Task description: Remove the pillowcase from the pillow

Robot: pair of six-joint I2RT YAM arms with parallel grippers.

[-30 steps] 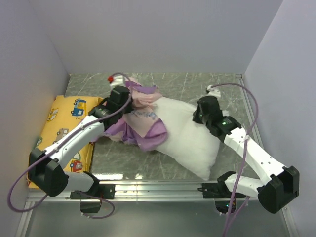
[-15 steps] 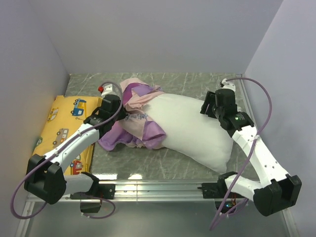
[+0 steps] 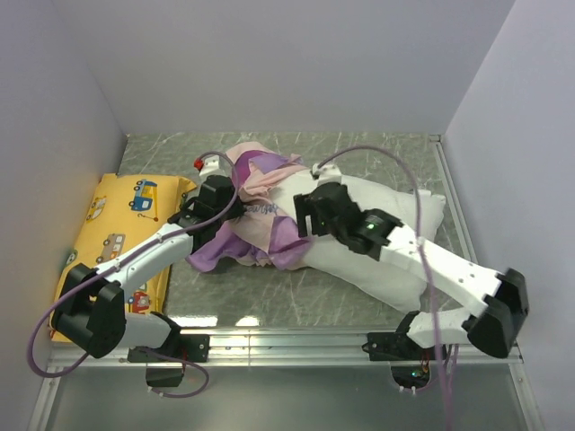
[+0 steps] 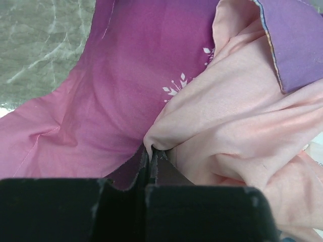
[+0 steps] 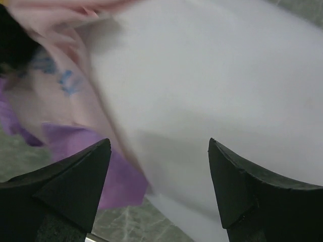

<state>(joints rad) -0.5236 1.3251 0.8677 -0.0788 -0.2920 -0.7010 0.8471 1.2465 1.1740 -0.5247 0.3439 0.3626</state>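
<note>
The robot's left gripper already holds the pillowcase while the pillow is unheld, so the right gripper should go down next onto the bare pillow beside the purple pillowcase edge.
The white pillow (image 3: 415,214) lies slantwise across the table. The purple-pink pillowcase (image 3: 260,229) is bunched over its left end, pale pink inner side showing. My left gripper (image 3: 222,199) is shut on a fold of the pillowcase; in the left wrist view the pink fold (image 4: 227,126) runs into the closed left gripper (image 4: 150,151). My right gripper (image 3: 307,215) hangs open over the pillow, just right of the bunched fabric. In the right wrist view the right gripper (image 5: 158,142) is spread wide with nothing between its fingers, over the pillow (image 5: 212,80) and the pillowcase edge (image 5: 65,126).
A yellow cushion with cartoon vehicles (image 3: 117,224) lies along the left wall. Walls close in the marble table (image 3: 359,153) on the left, back and right. A metal rail (image 3: 287,337) runs along the near edge by the arm bases.
My right gripper has opened, let go of the pillow's right end and swung left across the pillow to the pillowcase's edge. The left gripper stays shut on the fabric.
</note>
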